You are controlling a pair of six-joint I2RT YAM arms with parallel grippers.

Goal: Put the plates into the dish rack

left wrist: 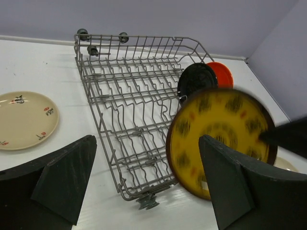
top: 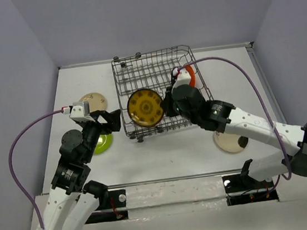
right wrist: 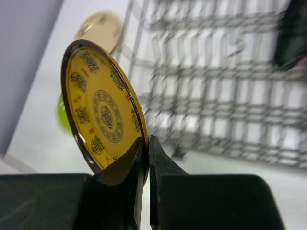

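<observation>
My right gripper is going to move outward and down next. It will turn the yellow plate in line with the black plate, into the empty wire slots beside it.
My right gripper (top: 165, 105) is shut on the rim of the yellow plate with dark pattern (top: 145, 108) and holds it tilted, its face up, above the near part of the grey wire dish rack (top: 131, 73). In the right wrist view the plate (right wrist: 103, 110) sits pinched in the gripper (right wrist: 146, 143). The black plate (left wrist: 196, 79) and the orange plate (left wrist: 221, 74) stand in the rack's right side (left wrist: 124, 96). My left gripper (top: 111, 120) is open and empty left of the rack. The lime green plate (top: 103, 143) lies under the left arm.
A cream plate with small marks (top: 93, 102) lies flat left of the rack, also in the left wrist view (left wrist: 26, 120). Another cream plate (top: 230, 141) lies under the right arm near the front. Walls close the table on three sides.
</observation>
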